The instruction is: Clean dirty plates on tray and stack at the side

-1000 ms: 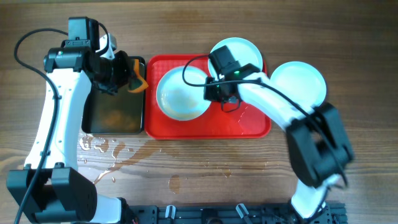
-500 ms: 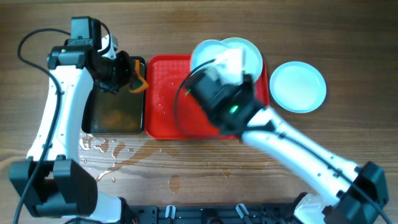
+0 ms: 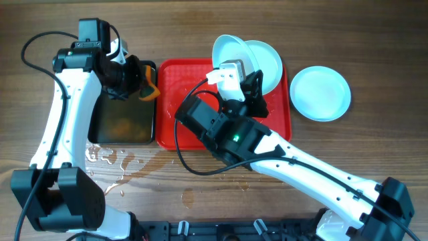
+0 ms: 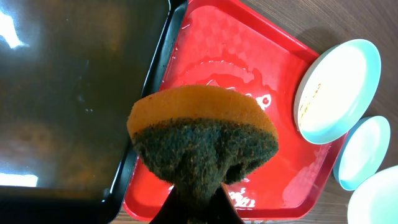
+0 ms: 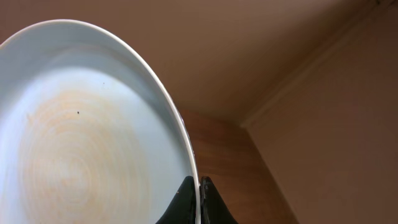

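Note:
Next, the right gripper will carry its plate over the third plate, which is below the gripper and to its right in the overhead view, and then it will lower and release the plate to stack them.
My right gripper is shut on the rim of a pale plate and holds it tilted on edge above the far side of the red tray. In the right wrist view the jaws pinch the rim, and the plate's face shows a faint orange film. A second plate with orange-brown smears lies on the tray's far right corner, and it also shows in the left wrist view. A third plate lies on the table to the right. My left gripper is shut on an orange and green sponge.
A black tray with brownish liquid lies left of the red tray. The red tray's wet floor shows in the left wrist view. Water puddles lie on the wooden table near the front left. My right arm crosses over the red tray.
My right gripper has lifted the plate off the middle of the red tray and tipped it on edge at the far side. The right arm has swung across the tray. The left arm has hardly moved.

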Robot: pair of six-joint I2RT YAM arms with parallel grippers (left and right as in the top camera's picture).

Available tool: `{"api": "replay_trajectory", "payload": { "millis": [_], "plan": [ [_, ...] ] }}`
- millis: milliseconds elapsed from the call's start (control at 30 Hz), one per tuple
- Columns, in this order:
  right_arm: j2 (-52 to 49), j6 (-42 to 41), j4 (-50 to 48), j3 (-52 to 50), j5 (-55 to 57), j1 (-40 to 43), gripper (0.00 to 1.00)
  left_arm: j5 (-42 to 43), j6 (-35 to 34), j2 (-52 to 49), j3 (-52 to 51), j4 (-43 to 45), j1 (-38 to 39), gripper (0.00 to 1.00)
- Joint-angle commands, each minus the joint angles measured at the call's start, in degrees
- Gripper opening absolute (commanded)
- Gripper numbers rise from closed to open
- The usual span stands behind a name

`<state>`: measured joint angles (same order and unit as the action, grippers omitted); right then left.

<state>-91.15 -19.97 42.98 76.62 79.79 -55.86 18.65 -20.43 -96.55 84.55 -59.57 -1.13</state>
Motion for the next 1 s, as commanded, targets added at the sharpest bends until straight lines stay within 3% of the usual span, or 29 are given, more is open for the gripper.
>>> {"api": "replay_trajectory", "payload": {
  "millis": [0, 133, 233, 567, 733, 967],
  "plan": [
    [1.4, -2.8, -0.1, 0.6, -4.7, 0.7, 0.04, -0.3, 0.7, -0.2, 0.9, 0.3, 0.3, 0.04],
    [1.4, -9.0, 1.7, 0.6, -21.0, 5.3, 0.04, -0.3, 0.6, -0.2, 0.9, 0.4, 0.3, 0.04],
    [1.4, -14.6, 4.9, 0.6, -35.4, 14.3, 0.04, -0.3, 0.5, -0.2, 0.9, 0.4, 0.3, 0.04],
    [1.3, -11.0, 8.1, 0.5, -66.1, 51.3, 0.04, -0.3, 0.5, -0.2, 0.9, 0.4, 0.3, 0.04],
    [0.2, -8.5, 5.6, -3.6, -71.3, 64.7, 0.04, -0.3, 0.5, -0.2, 0.9, 0.6, 0.5, 0.04],
    [-3.3, -8.5, -4.5, -12.8, -75.2, 71.6, 0.04, -0.3, 0.5, -0.2, 0.9, 2.0, 2.6, 0.04]
  ]
}}
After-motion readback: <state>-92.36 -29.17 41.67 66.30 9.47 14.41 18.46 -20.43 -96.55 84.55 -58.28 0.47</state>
